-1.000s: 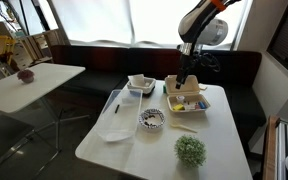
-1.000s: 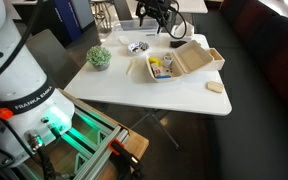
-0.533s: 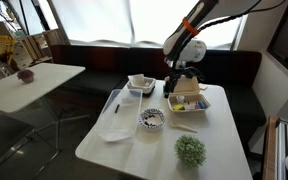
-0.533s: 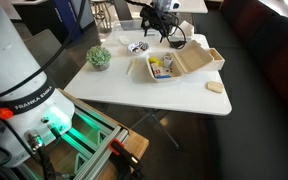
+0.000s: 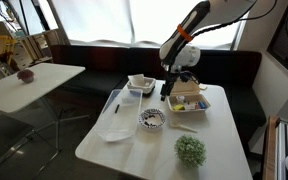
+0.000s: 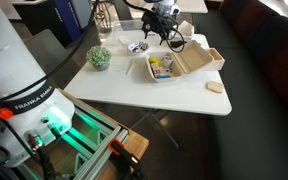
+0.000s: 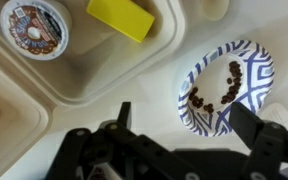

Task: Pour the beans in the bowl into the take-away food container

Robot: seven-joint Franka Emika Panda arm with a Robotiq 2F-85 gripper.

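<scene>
I need to move my gripper down toward the bowl, place my open fingers on both sides of the bowl's rim on the container's side and close them, because that rim shows between them.
The bowl, white with a blue patterned rim, holds a few dark beans and stands on the white table beside the tan take-away food container. It also shows in both exterior views. The container lies open with a yellow block and a round pod inside. My gripper is open and empty, hovering above the gap between container and bowl, with the bowl's rim between its fingers in the wrist view. It shows in both exterior views.
A white squarish dish stands at the table's far side and a clear flat plastic tray lies next to the bowl. A small green plant stands near one table edge. A tan piece lies past the container.
The arm has swung from above the container toward the bowl and come lower. The bowl and container have not moved.
</scene>
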